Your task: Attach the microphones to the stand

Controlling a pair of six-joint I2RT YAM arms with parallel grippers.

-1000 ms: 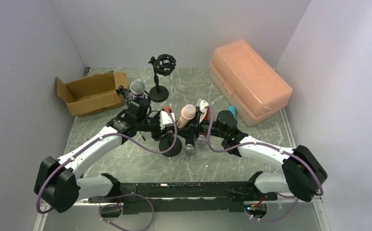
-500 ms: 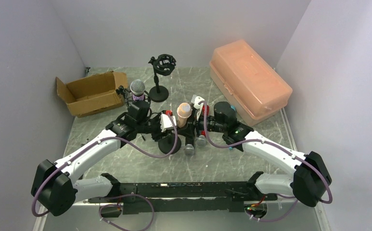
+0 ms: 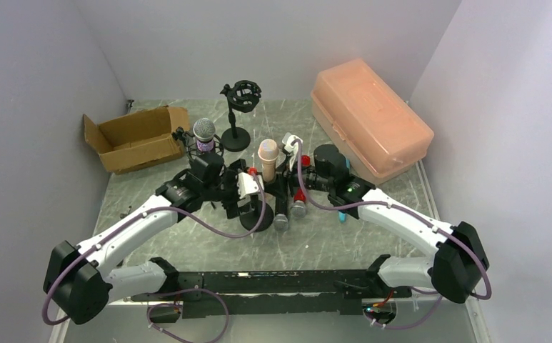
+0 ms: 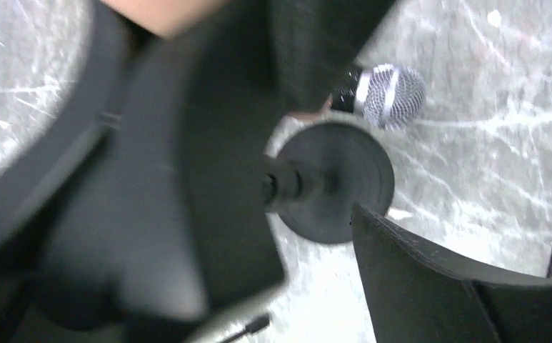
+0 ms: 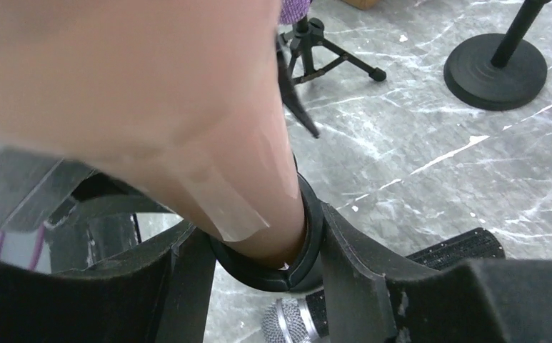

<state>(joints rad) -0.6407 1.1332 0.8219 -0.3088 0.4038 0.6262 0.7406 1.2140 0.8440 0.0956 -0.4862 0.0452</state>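
I will carry the clip and its stand outward with my right gripper to release them, as the tabletop [image 3: 308,138] beside the peach plastic case lies outward of it.
The peach-beige microphone [image 3: 268,157] stands upright in the clip of the black round-based stand [image 3: 253,215]. In the right wrist view its body [image 5: 187,107] passes through the clip ring [image 5: 305,250]. My right gripper [image 5: 266,264] is shut, its fingers pressed on both sides of that ring and microphone. My left gripper [image 3: 251,193] is open beside the stand's pole, holding nothing; below it I see the stand's base [image 4: 337,179]. The purple microphone [image 3: 203,132] sits in a small tripod stand. Black [image 3: 280,218] and red [image 3: 299,199] microphones lie on the table.
An empty stand with a round shock mount [image 3: 241,96] stands at the back. A cardboard box [image 3: 133,139] lies open at the left, a peach plastic case [image 3: 369,118] at the right. A light blue microphone's tip [image 3: 341,215] peeks from under my right arm.
My left gripper has opened and let go near the stand's pole. My right gripper has carried the peach-beige microphone left and back, and it now stands more upright in the clip.
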